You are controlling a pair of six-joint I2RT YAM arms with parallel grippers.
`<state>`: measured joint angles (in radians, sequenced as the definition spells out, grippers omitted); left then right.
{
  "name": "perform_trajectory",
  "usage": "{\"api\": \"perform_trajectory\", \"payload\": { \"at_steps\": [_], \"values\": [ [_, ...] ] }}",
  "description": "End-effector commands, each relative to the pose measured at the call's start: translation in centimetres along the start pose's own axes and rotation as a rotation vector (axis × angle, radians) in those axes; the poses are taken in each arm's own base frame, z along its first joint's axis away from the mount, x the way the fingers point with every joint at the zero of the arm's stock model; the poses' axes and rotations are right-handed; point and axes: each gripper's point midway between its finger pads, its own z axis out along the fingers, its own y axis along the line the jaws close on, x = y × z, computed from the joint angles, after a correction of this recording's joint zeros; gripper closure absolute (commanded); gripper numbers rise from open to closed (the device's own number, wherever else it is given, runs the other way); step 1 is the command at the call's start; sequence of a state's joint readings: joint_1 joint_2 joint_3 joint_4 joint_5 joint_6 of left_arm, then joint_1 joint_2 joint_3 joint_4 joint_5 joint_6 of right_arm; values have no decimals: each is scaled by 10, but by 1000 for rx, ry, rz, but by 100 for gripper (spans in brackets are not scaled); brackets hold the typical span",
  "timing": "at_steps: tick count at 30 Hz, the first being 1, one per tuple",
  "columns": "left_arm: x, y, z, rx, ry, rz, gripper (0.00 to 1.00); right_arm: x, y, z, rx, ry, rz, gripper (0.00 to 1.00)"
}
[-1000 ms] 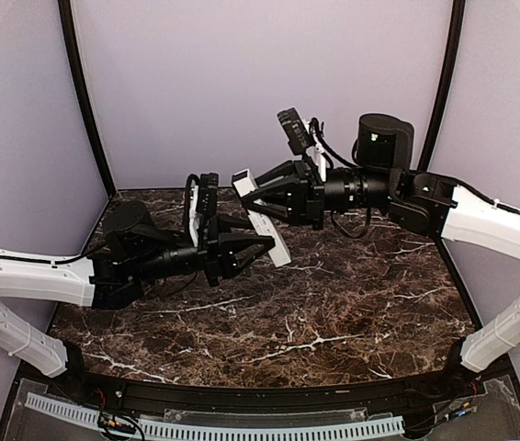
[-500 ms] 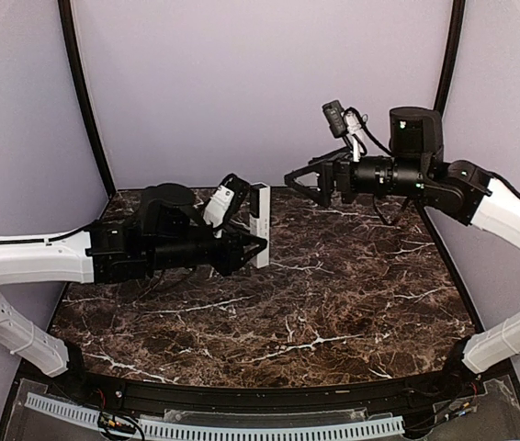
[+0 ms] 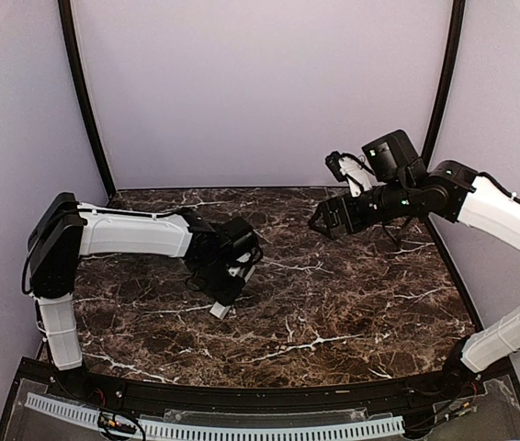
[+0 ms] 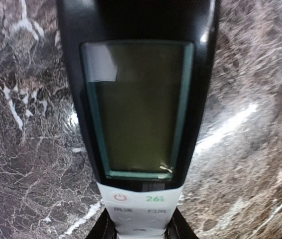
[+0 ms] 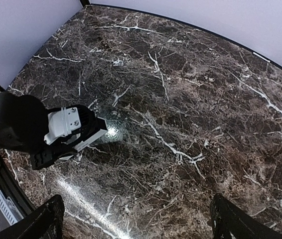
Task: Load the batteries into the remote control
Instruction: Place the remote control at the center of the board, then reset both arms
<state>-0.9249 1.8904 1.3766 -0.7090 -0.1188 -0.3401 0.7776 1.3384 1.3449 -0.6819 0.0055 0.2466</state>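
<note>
The left gripper will next go down a little to lay the remote control (image 4: 141, 124) on the tabletop below it and let it go, as bare marble shows on both sides.
The remote control (image 4: 141, 124) fills the left wrist view, its black end with the green-grey screen pointing away and its white button end between my left gripper's (image 4: 141, 231) fingers (image 4: 105, 230). From above, the left gripper (image 3: 231, 276) hangs low over the table's middle left, and the remote's white end (image 3: 220, 310) pokes out toward the near edge. My right gripper (image 3: 326, 220) hovers at the back right, open and empty. Its fingertips (image 5: 46, 219) sit wide apart around the gripper's middle (image 5: 138, 224). No batteries are in view.
The dark marble table (image 3: 352, 303) lies under both arms, with purple walls behind and at the sides. In the right wrist view the left arm's wrist (image 5: 61, 127) stands over the table's left part.
My left arm has folded back and swung down, bringing the remote low over the table. The right gripper has let go of the remote, opened wide and drawn back to the right.
</note>
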Motion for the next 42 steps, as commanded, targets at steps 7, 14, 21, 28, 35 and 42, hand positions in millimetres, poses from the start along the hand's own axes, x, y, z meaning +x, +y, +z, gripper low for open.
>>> {"api": "perform_trajectory", "payload": {
  "at_steps": [7,14,21,28,35,42],
  "values": [
    [28,-1,33,26,271,58,70,27,-11,6,36,90,21,1],
    [26,-2,42,19,272,59,54,24,-9,3,28,77,19,1],
    [-12,-8,-6,81,66,45,5,22,-14,0,32,65,24,1],
    [-67,33,-81,201,-393,-146,1,21,-65,-11,-2,-48,155,1],
    [-25,204,-131,-113,-751,-677,1,49,-167,-43,34,-241,405,1],
    [68,287,-141,-491,-870,-914,1,95,-227,-51,266,-290,624,1]
  ]
}}
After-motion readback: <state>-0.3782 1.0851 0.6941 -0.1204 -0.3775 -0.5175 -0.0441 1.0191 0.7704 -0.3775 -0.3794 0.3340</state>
